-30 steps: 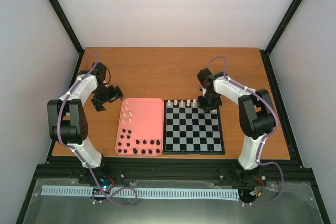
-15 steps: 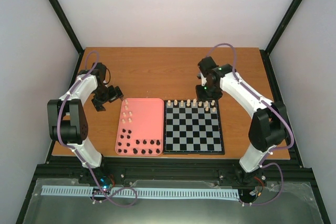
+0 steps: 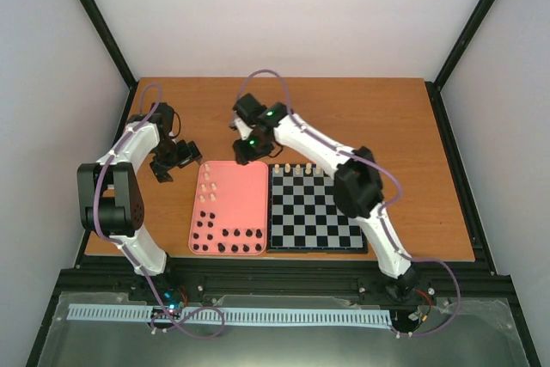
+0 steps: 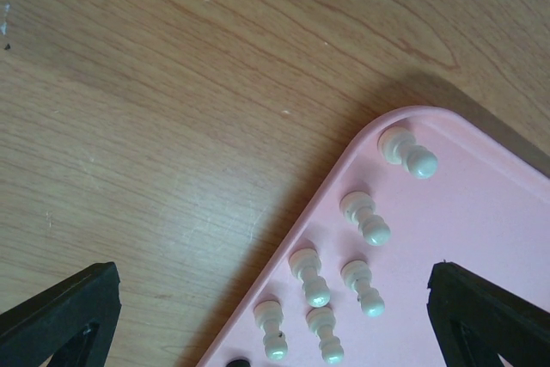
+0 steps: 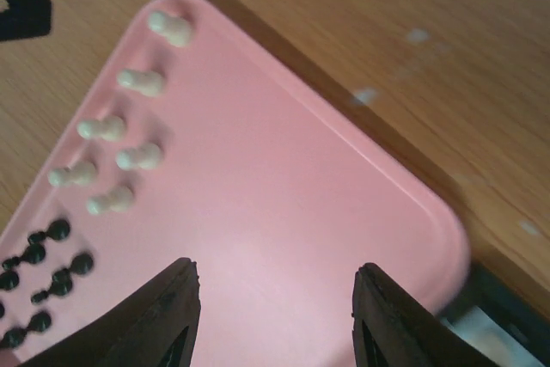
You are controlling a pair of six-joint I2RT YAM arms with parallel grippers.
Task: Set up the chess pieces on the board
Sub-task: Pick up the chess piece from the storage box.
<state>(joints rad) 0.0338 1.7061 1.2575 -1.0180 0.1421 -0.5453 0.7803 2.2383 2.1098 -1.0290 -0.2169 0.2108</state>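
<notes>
Next, my right gripper moves down, back and left in the top view onto the farther inner cream piece, since its board side faces bare tray.
The board (image 3: 315, 212) lies right of a pink tray (image 3: 236, 212). Several cream chess pieces (image 3: 293, 168) stand along the board's far row, and my right arm hides that row's right part. More cream pieces (image 4: 361, 217) (image 5: 129, 126) stand in the tray's far left part, and black ones (image 3: 228, 240) (image 5: 39, 285) line its near edge. My right gripper (image 5: 275, 285) (image 3: 249, 149) hovers open over the tray's bare far right corner, holding nothing. My left gripper (image 4: 273, 277) (image 3: 176, 157) is wide open beside the tray's far left corner, above the bare wood.
The wooden table (image 3: 284, 109) stretches behind the tray and board. The board's dark rim (image 5: 503, 302) shows past the tray's corner in the right wrist view. Black frame posts (image 3: 94, 23) rise at both far corners.
My right arm has swung left from the board's far right corner to the tray's far right corner, its jaws opening on the way. The left arm has not moved.
</notes>
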